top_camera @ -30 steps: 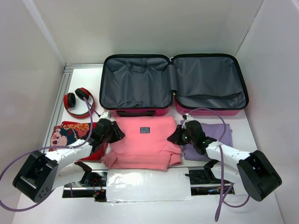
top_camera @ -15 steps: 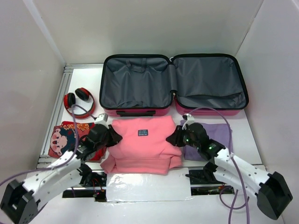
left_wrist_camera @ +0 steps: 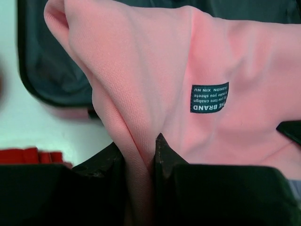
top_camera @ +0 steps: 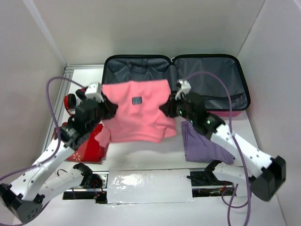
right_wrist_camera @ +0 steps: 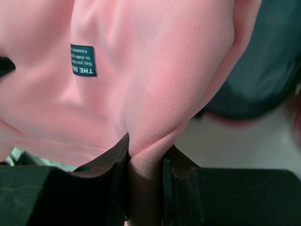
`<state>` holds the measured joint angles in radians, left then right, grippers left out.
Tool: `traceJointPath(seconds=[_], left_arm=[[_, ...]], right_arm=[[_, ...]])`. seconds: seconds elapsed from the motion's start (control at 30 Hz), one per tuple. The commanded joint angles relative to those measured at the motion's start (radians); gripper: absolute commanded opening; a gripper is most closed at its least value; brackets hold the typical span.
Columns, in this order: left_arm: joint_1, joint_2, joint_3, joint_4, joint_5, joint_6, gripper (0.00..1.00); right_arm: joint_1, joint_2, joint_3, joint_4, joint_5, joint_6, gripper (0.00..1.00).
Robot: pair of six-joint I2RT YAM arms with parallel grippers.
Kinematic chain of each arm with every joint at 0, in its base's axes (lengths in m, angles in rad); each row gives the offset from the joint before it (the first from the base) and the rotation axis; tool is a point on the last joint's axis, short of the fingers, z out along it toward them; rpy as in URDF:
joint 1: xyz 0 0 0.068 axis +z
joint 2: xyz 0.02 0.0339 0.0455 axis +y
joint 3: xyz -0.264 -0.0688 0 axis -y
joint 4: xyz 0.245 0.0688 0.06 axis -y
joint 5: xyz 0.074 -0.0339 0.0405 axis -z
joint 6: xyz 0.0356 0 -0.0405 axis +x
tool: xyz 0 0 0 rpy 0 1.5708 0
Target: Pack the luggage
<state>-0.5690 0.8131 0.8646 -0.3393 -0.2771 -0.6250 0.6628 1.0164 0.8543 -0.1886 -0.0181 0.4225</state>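
My left gripper moves outward and down into the luggage half behind the garment (top_camera: 132, 70) (left_wrist_camera: 54, 66) next, then releases, because the garment still hangs over the luggage's front rim.
The luggage (top_camera: 211, 80) lies open at the back of the table, grey lining up, pink shell edge showing at the front. A folded pink garment (top_camera: 136, 115) with a small dark label hangs in the air over the luggage's left half and front rim. My left gripper (top_camera: 107, 107) is shut on the garment's left edge (left_wrist_camera: 138, 155). At the right edge (right_wrist_camera: 146, 150), my right gripper (top_camera: 167, 108) pinches a fold of the same cloth (right_wrist_camera: 155, 70). The luggage lining (left_wrist_camera: 51, 70) shows behind the cloth in both wrist views.
A folded purple garment (top_camera: 207, 143) lies on the table right of centre. Red headphones (top_camera: 70, 101) sit at the left, partly behind my left arm. A folded red patterned cloth (top_camera: 87, 148) lies below them. White walls close in on both sides.
Both grippers have lifted the pink garment off the table and carried it back toward the open luggage. The purple garment is now uncovered on its left side.
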Motion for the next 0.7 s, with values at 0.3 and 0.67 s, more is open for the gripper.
traceJointPath(seconds=[0.3, 0.67], left_arm=[[0.423, 0.593, 0.550, 0.189, 0.378, 0.185, 0.00], [0.494, 0.969, 0.680, 0.299, 0.501, 0.165, 0.00]], right_arm=[[-0.282, 0.571, 0.567, 0.169, -0.226, -0.174, 0.00], [-0.390, 0.965, 0.848, 0.150, -0.370, -0.197, 0.00]])
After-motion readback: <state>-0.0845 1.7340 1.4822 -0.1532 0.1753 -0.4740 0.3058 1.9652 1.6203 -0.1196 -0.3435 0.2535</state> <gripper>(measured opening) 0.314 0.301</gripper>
